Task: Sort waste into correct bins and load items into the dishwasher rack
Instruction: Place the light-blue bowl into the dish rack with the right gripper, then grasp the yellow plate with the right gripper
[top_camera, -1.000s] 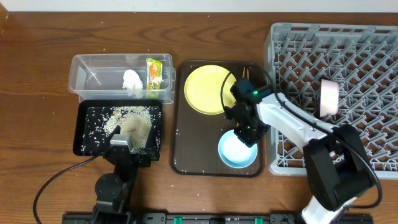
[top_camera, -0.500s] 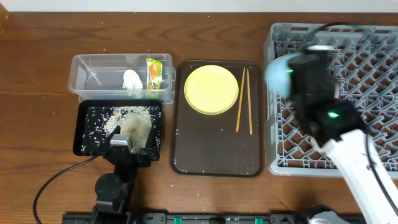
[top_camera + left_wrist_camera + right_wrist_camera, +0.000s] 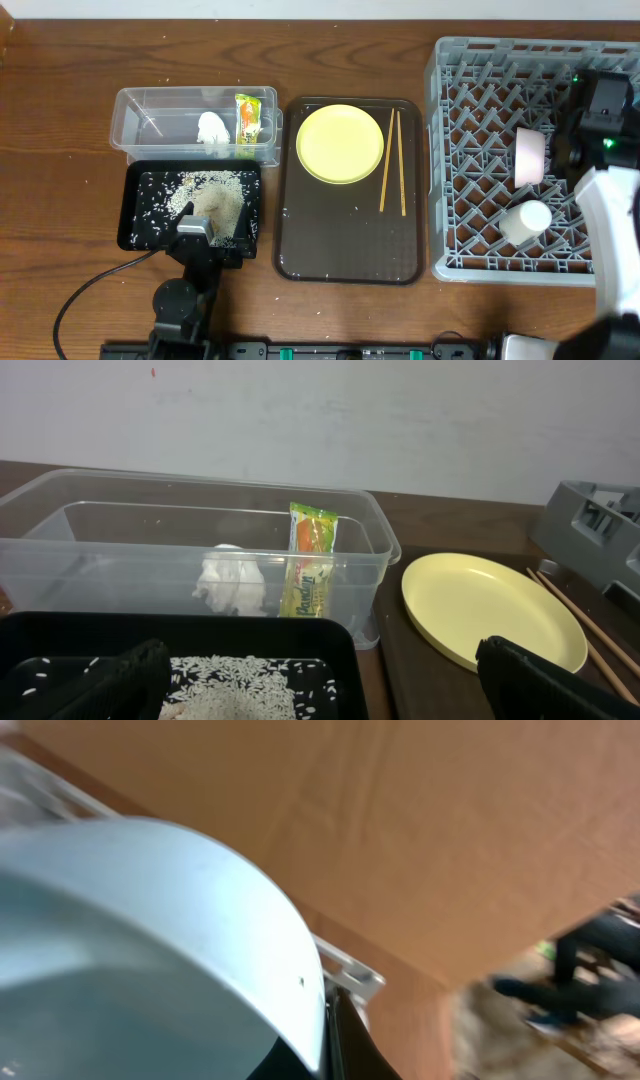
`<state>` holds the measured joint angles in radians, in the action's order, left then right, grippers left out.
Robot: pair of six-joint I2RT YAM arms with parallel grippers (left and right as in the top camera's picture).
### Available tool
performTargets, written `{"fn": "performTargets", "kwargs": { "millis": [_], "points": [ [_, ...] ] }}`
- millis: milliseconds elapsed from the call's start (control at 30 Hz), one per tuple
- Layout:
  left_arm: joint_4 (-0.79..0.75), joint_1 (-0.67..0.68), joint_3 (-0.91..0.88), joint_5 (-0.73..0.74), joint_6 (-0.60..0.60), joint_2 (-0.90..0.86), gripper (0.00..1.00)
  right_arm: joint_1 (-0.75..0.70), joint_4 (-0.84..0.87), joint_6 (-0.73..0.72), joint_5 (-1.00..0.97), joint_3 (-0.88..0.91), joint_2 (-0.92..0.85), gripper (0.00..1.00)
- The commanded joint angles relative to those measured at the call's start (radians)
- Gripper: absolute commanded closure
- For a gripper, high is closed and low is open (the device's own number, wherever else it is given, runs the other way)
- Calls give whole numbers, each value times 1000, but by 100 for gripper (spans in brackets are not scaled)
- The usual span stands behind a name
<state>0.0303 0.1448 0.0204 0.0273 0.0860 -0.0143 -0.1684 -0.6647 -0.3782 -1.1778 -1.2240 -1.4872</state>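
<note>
The right gripper lowers the light-blue bowl beside the pink dish among the slots next.
My right gripper (image 3: 598,112) is over the right side of the grey dishwasher rack (image 3: 480,120), shut on the rim of the light-blue bowl (image 3: 150,940), which fills the right wrist view; my arm hides it from overhead. A pink dish (image 3: 530,155) and a small white cup (image 3: 525,220) lie in the rack. The yellow plate (image 3: 340,143) and chopsticks (image 3: 392,160) rest on the brown tray (image 3: 340,240). My left gripper (image 3: 320,680) is open over the black tub (image 3: 135,175) of rice (image 3: 205,195). The clear tub (image 3: 150,100) holds the paper wad (image 3: 211,129) and wrapper (image 3: 246,118).
A few rice grains lie scattered on the tray's left side and on the table near the tubs. A black cable runs from the left arm's wrist towards the front left edge. The rack's corner (image 3: 590,520) shows at the right of the left wrist view.
My right arm lifted the light-blue bowl off the brown tray and carried it right, over the rack. The left arm has not moved.
</note>
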Motion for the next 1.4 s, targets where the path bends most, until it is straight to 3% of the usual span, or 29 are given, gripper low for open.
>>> {"fn": "performTargets", "kwargs": {
  "millis": [0, 100, 300, 400, 433, 567, 633, 700, 800, 900, 1133, 1267, 1367],
  "points": [
    [40, -5, -16, -13, 13, 2, 0, -61, 21, 31, -61, -5, -98, 99],
    [40, -5, -16, -13, 13, 2, 0, -90, 63, 148, -63, -5, -183, 99],
    [40, -5, -16, -13, 13, 2, 0, -52, 63, 148, -34, -5, -280, 99],
    [40, -5, -16, -13, 13, 2, 0, -11, 62, 148, -30, -5, -314, 94],
    [40, -5, -16, -13, 13, 2, 0, 9, 55, 148, -29, -5, -317, 90],
    [40, -5, -16, -13, 13, 2, 0, 81, 68, 159, -25, -5, -303, 44],
    [40, -5, -16, -13, 13, 2, 0, 114, 74, 162, 7, -6, -279, 31],
    [40, -5, -16, -13, 13, 2, 0, 141, 75, 196, 87, -8, -245, 27],
    [40, -5, -16, -13, 13, 2, 0, 175, 74, 205, 219, -14, -177, 25],
    [40, -5, -16, -13, 13, 2, 0, 228, 63, 231, 424, -26, -98, 33],
    [40, -5, -16, -13, 13, 2, 0, 459, -21, 193, 873, -26, 17, 36],
    [40, -5, -16, -13, 13, 2, 0, 593, -33, 82, 1173, -14, -36, 37],
    [40, -5, -16, -13, 13, 2, 0, 676, -16, -92, 1184, -14, -133, 42]
  ]
}}
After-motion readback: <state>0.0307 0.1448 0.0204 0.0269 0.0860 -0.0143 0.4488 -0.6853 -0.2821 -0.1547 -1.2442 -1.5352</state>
